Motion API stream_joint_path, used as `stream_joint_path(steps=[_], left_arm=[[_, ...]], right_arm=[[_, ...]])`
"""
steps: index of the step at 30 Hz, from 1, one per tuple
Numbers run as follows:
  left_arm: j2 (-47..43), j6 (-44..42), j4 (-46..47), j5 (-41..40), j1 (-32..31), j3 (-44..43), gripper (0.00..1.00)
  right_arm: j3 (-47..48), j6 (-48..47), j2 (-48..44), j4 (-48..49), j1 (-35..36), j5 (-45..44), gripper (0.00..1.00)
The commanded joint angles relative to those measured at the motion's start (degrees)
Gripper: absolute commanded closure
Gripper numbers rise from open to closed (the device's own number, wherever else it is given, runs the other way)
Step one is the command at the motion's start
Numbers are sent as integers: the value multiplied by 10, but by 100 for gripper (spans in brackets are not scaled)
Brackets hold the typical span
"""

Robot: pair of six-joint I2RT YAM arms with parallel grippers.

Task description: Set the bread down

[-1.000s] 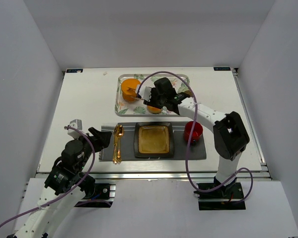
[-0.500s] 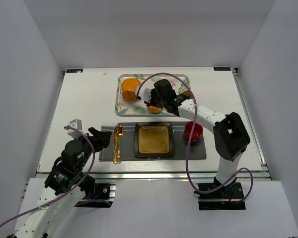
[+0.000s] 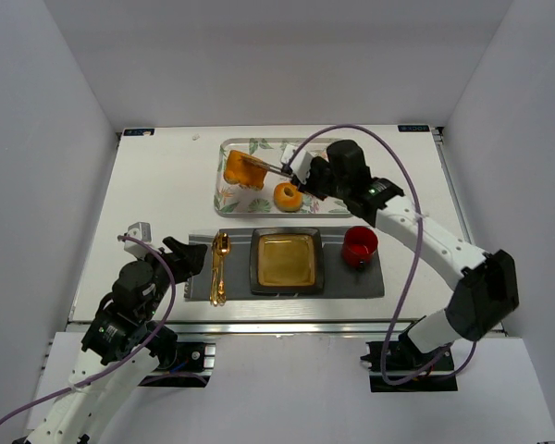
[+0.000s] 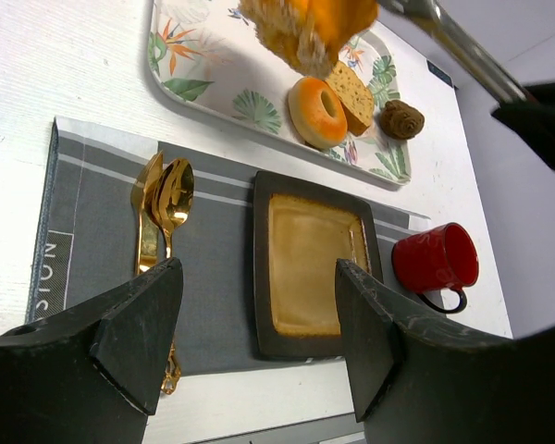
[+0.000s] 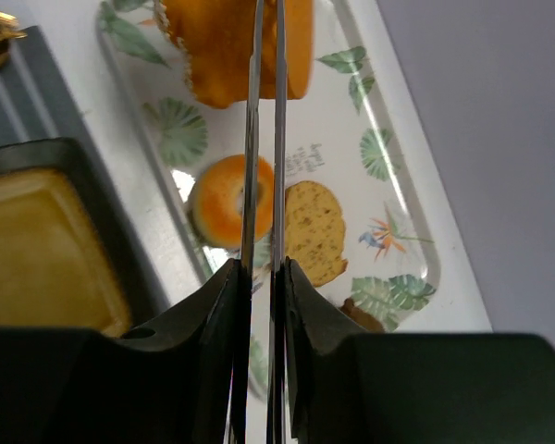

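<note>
The right gripper moves back from the tray (image 5: 388, 185) toward the red mug next, then lowers the orange pastry onto the square plate.
The bread (image 5: 316, 231), a flat tan speckled slice, lies on the floral tray (image 5: 388, 185) beside the ring doughnut (image 5: 219, 199); it also shows in the left wrist view (image 4: 353, 92). My right gripper (image 5: 262, 268) is shut on metal tongs (image 5: 264, 139). The tongs' tips pinch an orange pastry chunk (image 5: 224, 46) over the tray's left part (image 3: 243, 169). In the top view the right gripper (image 3: 313, 176) hangs over the tray and hides the bread. My left gripper (image 4: 259, 277) is open and empty, over the placemat's near left edge (image 3: 180, 254).
A dark square plate (image 3: 256, 264) with a tan centre sits mid-placemat (image 3: 351, 280). Gold spoons (image 3: 219, 268) lie left of it, a red mug (image 3: 360, 245) right of it. A small brown muffin (image 4: 402, 118) sits on the tray's right end. White walls enclose the table.
My right arm has lifted, with the tongs now shut on the orange pastry. The doughnut is now uncovered. The left arm has not moved.
</note>
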State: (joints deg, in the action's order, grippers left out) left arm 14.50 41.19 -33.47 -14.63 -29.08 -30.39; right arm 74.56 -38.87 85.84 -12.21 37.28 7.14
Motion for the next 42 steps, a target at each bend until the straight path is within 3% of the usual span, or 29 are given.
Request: stream_joint_path(steps=[1,14,28,31,38,42], left_arm=[[3,-3,-4,-7,-1,-21,24],[0,-1,1,-4,0,-15,24],[10,0,11,7,0,-15,24],[9,0,8,6,0,-17,24],[6,2,7,6,0,-16,24],[5,1,4,4,0,-17,24]], right_arm=[[-38,20,-58,-14,-2,50,92],[-218,13,-312,-109,-2,74,92],[-333,-51,-447,-151,-1,75,92],[-333,-68,-462,-192,-2,117,88],[-326,-98,-469,-257,-1,157,62],[-320,-102,-466,-269,-1,163,55]])
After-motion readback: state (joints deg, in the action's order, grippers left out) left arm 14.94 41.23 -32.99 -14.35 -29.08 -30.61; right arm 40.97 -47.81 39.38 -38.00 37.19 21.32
